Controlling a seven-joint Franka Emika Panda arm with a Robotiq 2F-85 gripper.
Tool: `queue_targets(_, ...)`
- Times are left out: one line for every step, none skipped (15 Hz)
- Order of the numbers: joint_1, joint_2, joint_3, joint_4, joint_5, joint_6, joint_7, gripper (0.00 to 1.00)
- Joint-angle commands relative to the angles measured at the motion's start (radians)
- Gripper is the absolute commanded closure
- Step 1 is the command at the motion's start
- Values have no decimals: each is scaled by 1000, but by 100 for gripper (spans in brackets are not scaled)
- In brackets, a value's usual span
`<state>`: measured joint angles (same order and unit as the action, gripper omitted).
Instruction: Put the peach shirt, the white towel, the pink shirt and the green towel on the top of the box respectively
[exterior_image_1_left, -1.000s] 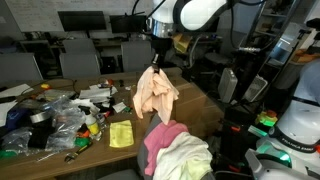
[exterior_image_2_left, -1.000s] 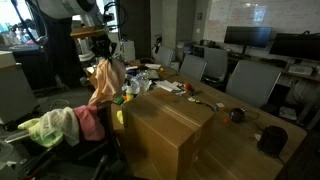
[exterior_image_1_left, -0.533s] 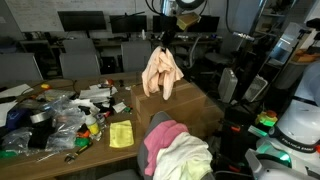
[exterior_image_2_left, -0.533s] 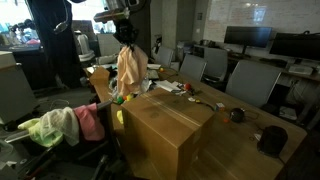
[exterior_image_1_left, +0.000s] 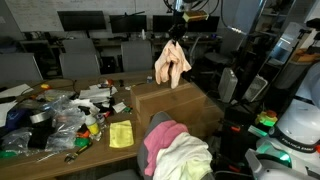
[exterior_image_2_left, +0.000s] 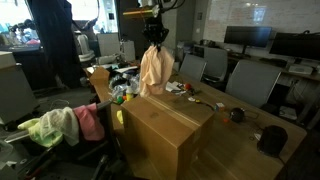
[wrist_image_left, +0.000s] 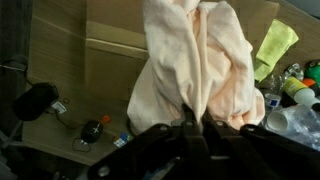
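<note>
My gripper shifts toward the office chairs next and goes down to release the peach shirt (exterior_image_2_left: 155, 70), since the brown box's far end (exterior_image_2_left: 181, 113) lies below my gripper on that side.
My gripper (exterior_image_1_left: 176, 38) (exterior_image_2_left: 155, 40) is shut on the top of the peach shirt (exterior_image_1_left: 172, 65) (exterior_image_2_left: 155, 70), which hangs in loose folds above the far end of the brown box (exterior_image_1_left: 190, 103) (exterior_image_2_left: 170, 130). In the wrist view the shirt (wrist_image_left: 200, 70) drapes from the gripper (wrist_image_left: 195, 122) over the box (wrist_image_left: 110, 50). On a chair in front lie the pink shirt (exterior_image_1_left: 160, 138) (exterior_image_2_left: 91, 122) and the white towel (exterior_image_1_left: 192, 156). The green towel (exterior_image_2_left: 47, 127) lies beside the white towel.
A bright yellow square cloth (exterior_image_1_left: 121, 134) (wrist_image_left: 277, 42) lies on the cluttered table (exterior_image_1_left: 60, 112) beside the box. Office chairs (exterior_image_2_left: 240, 85) and monitors (exterior_image_1_left: 82, 20) stand behind. A white machine (exterior_image_1_left: 296, 120) stands at one edge.
The gripper has risen and carried the hanging peach shirt sideways from beside the pile to above the box. The pile on the chair is unchanged.
</note>
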<state>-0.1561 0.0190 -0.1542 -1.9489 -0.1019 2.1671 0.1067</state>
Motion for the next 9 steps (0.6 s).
queue_targets(-27, 94, -28, 139, 58, -55, 39, 98)
queue_targets(-35, 115, -36, 164, 72, -63, 50, 98)
queue_targets(-44, 140, -44, 192, 86, -75, 66, 98)
queue_targets(-50, 161, -49, 216, 97, -83, 79, 98)
queue_targets(-59, 185, -56, 239, 109, -92, 88, 98)
queue_targets(-67, 202, -60, 258, 126, -96, 94, 98)
queue_targets(-77, 220, -65, 276, 146, -107, 96, 98)
queue_targets(-84, 239, -68, 294, 159, -110, 101, 98)
queue_targets(-92, 255, -71, 307, 171, -108, 104, 98)
